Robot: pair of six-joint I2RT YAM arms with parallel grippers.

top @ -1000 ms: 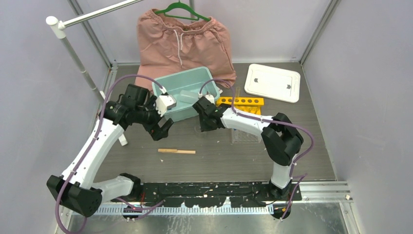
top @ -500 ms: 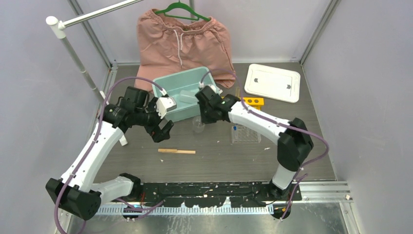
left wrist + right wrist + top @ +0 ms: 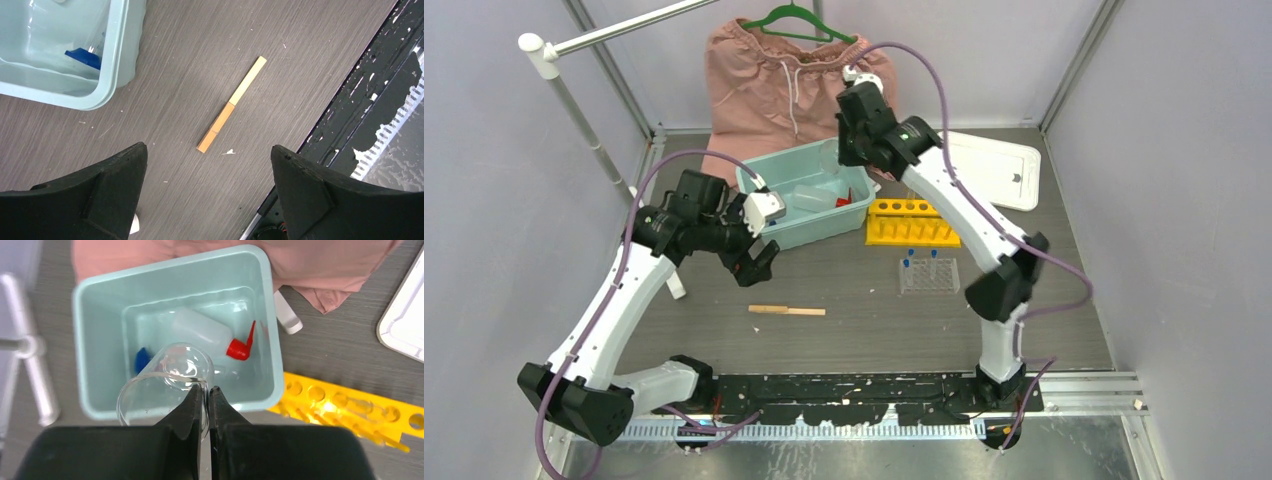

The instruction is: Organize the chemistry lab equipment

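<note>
My right gripper brings the tiny beaker [image 3: 155, 390] down onto the open bin bottom [image 3: 229, 378] beside the bottle's red nozzle next and releases it, since that empty spot lies below.
My right gripper [image 3: 206, 388] is shut on the rim of the tiny clear beaker [image 3: 155, 390], which it holds tilted in the air above the teal bin [image 3: 175, 272]. In the top view the beaker [image 3: 829, 156] hangs over the bin's far side. Inside the bin lie the white squeeze bottle [image 3: 202, 332] with its red nozzle and a small blue piece [image 3: 141, 359]. My left gripper [image 3: 208, 147] stands open above the table, over the near end of the wooden stick [image 3: 231, 104]. The stick [image 3: 786, 311] lies flat in front of the bin.
A yellow tube rack [image 3: 912, 222] lies right of the bin [image 3: 824, 230]. A clear rack [image 3: 927, 274] with blue-capped tubes stands in front of it. The white lid [image 3: 994, 170] is at the back right, pink shorts [image 3: 799, 90] on a hanger behind. A white rail stand [image 3: 574, 100] rises at the left.
My right arm has risen from the table in front of the bin, gripper shut on the beaker, and carried it up over the bin. The left arm has hardly moved.
</note>
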